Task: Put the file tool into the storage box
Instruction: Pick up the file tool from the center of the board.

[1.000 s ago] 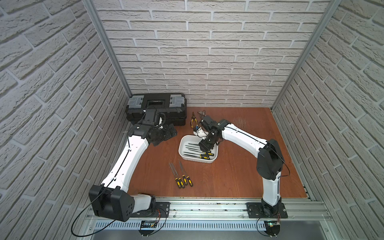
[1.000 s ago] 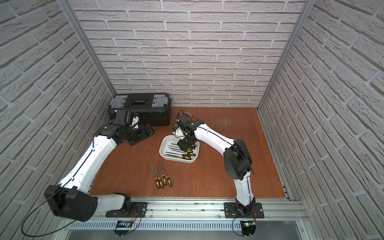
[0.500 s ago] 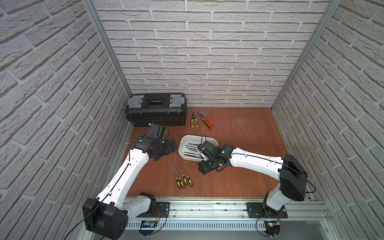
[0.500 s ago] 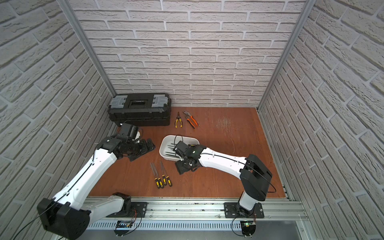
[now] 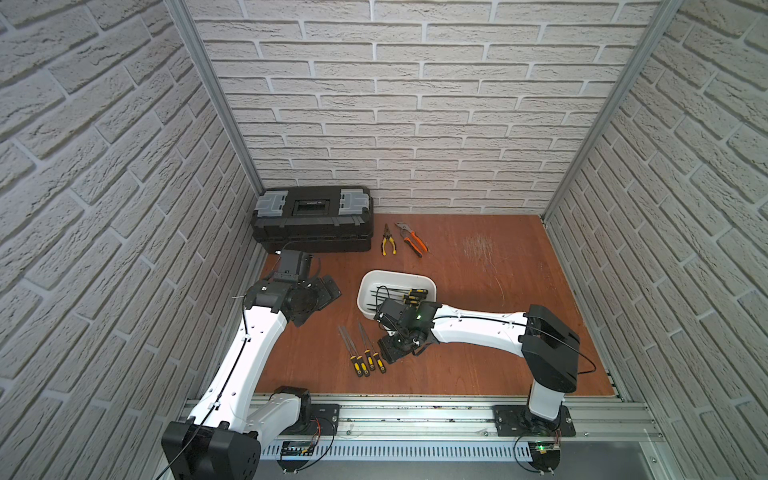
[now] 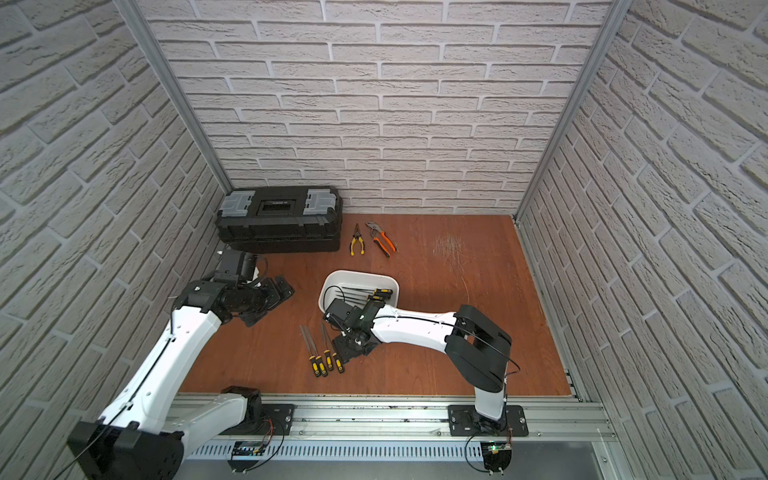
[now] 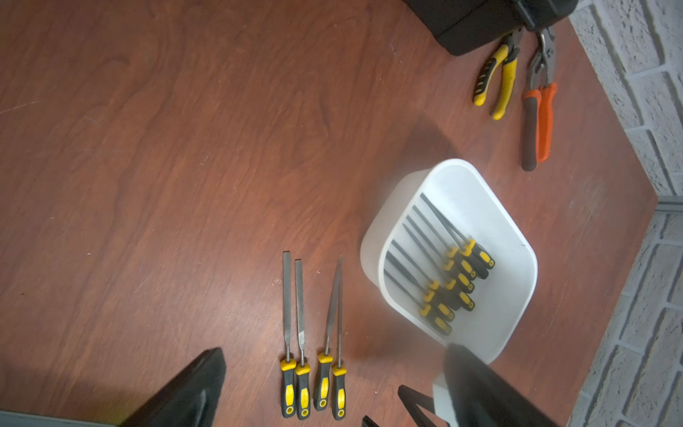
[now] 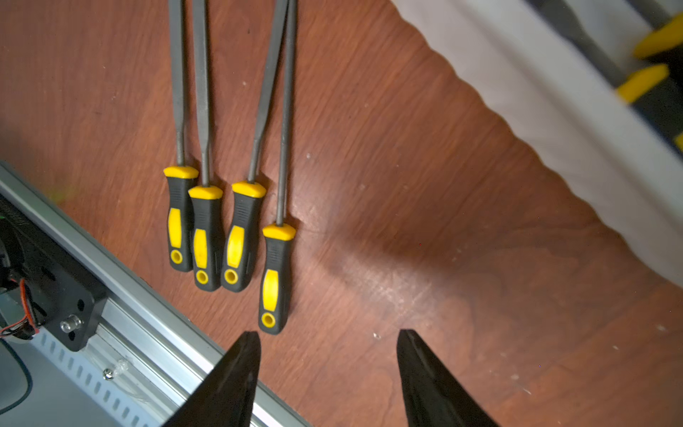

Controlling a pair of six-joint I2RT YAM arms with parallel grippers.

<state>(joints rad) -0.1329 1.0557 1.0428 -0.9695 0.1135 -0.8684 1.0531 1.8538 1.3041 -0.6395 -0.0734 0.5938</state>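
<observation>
The right gripper moves down toward the end of the row onto the nearest file's handle (image 5: 380, 364) (image 8: 275, 284) next and closes, since bare tabletop lies beside the handle.
Several file tools (image 5: 365, 353) (image 6: 325, 356) with black-and-yellow handles lie side by side on the brown table. The nearest handle (image 8: 275, 281) is just ahead of my right gripper (image 8: 328, 334) (image 5: 390, 353), which hangs low beside them, open and empty. The white storage box (image 5: 362, 286) (image 6: 325, 291) (image 7: 373, 236) stands behind it with several more files (image 7: 443, 273) inside. My left gripper (image 7: 334, 347) (image 5: 323, 293) is open and empty, held above the table left of the box.
A black toolbox (image 5: 311, 220) stands at the back left. Yellow-handled pliers (image 5: 388, 243) and orange-handled pliers (image 5: 413, 241) lie beside it. An aluminium rail (image 5: 415, 411) (image 8: 122, 295) runs along the table's front edge, close to the file handles.
My right gripper has left the storage box and come down to the front beside the files on the table. The left arm has drawn back from the toolbox.
</observation>
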